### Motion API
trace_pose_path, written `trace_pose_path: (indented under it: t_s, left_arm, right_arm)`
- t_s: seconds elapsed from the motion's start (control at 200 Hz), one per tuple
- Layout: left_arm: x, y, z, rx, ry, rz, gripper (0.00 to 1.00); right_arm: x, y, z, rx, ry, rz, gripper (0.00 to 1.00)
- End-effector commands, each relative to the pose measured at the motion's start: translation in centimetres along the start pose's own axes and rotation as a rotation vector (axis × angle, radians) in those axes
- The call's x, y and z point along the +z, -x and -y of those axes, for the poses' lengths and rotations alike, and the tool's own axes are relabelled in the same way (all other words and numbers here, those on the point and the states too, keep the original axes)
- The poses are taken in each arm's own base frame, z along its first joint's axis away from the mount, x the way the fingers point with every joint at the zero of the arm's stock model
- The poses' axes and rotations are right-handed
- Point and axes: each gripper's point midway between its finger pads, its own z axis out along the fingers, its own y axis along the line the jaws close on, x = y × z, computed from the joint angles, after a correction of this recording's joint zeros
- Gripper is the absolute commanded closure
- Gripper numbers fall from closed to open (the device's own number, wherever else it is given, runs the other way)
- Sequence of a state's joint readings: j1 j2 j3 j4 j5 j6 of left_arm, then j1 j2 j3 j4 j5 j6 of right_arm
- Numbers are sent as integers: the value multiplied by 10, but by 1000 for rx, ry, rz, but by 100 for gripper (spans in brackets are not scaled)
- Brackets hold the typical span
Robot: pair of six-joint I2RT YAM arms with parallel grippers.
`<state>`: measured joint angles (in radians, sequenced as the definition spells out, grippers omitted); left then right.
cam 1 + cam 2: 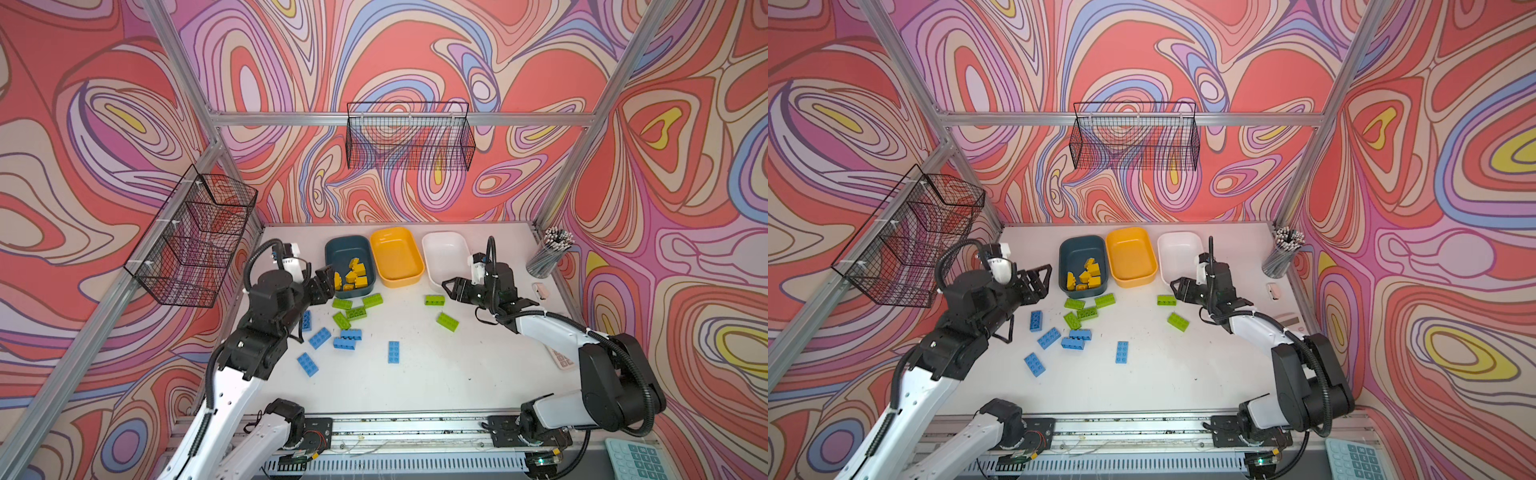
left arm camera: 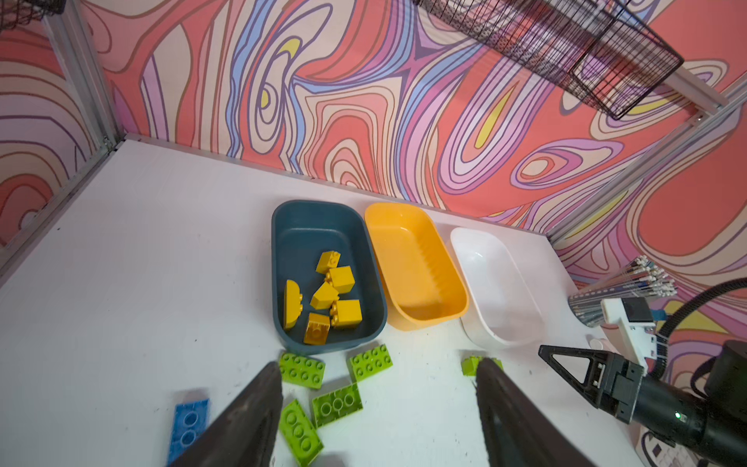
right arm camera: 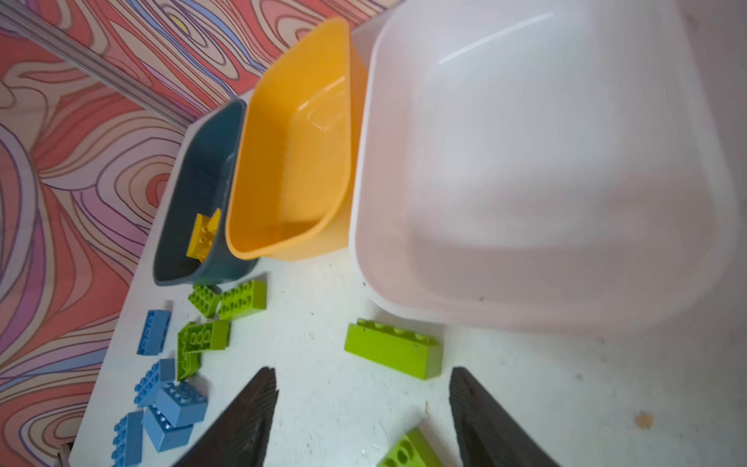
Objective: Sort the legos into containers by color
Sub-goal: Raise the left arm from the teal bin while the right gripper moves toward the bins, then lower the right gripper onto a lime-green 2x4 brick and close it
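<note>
The slanted green lego is in front of the white tub, its long sides at an angle. My right gripper needs to move back and down onto it, turning its fingers to match.
Three containers stand in a row at the back: a dark teal tub holding several yellow legos, an empty yellow-orange tub and an empty white tub. Lime green legos lie in a cluster just in front of the teal tub, and two more lie to the right. Light blue legos are scattered nearer the front. My left gripper hovers open and empty at the teal tub's front left corner. My right gripper is open and empty in front of the white tub, beside a green brick.
A grey mesh pen cup stands at the back right corner. Black wire baskets hang on the left wall and the back wall. A small white object lies near the right edge, and a calculator sits at the front right.
</note>
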<state>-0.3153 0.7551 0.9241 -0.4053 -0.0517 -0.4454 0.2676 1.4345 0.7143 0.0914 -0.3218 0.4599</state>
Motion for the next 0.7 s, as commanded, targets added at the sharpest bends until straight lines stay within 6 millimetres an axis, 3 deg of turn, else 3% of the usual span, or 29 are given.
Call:
trace_pose_path:
  t_s: [0.0,0.15,0.501,0.696]
  left_arm:
    - [-10,-24,-20,17,51,-16,23]
    - [-20,-25,-23,23,48,10,21]
    - [-18,-27,-17,31,25,-16,21]
    - [-18,-26,-17,30,24,-14,21]
  right_arm:
    - [1,-24,16,-20,-45,-62,29]
    - [6,-45,21,-27,-50,-130,29]
    - [22,-84,33,-15,-73,-234,29]
    - [26,-107,26,-30,-76,-273,30]
